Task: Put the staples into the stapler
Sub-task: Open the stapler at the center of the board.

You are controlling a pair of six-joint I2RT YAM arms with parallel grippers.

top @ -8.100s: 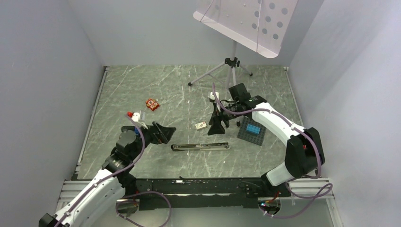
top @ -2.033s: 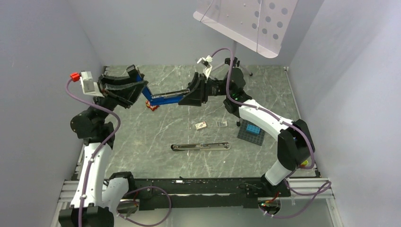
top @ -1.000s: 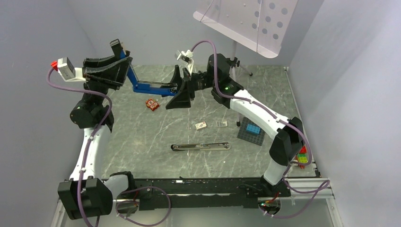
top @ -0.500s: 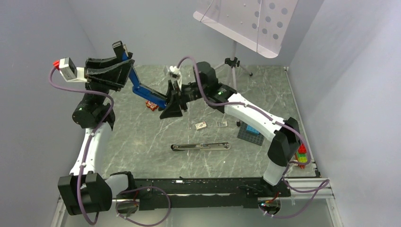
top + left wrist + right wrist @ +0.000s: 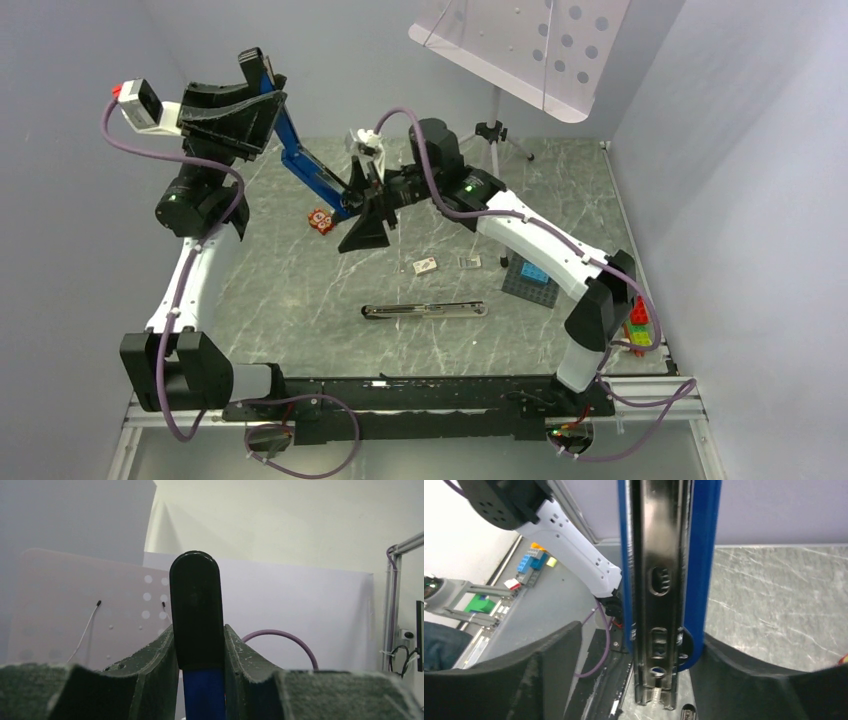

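Only the tip of the lower end reaches between my open fingers. I should move my right gripper along the blue lower part [image 5: 323, 186] [image 5: 667, 600] toward the stapler's bend and close.
A blue stapler [image 5: 315, 170] hangs slanted in the air at the back left, its black end [image 5: 196, 605] up. My left gripper [image 5: 252, 100] is shut on that upper end, and both fingers [image 5: 160, 655] press its sides. My right gripper [image 5: 365, 215] stands open round the lower end. In the right wrist view the metal magazine [image 5: 659, 580] runs between the fingers; the left finger [image 5: 551, 662] stands clear of it and the right one is close against the blue side. The staples [image 5: 468, 262] lie on the table, a tiny grey block right of centre.
A long silver and black stapler [image 5: 425, 310] lies flat near the front. A small white piece [image 5: 425, 265] sits by the staples. A red toy piece [image 5: 321, 220], a blue brick on a dark plate [image 5: 530, 278], stacked bricks [image 5: 637, 328] and a tripod [image 5: 492, 132] stand around.
The left arm has lifted and tilted the blue stapler steeper. The right gripper has followed its lower end leftward and up. Things on the table have not moved.
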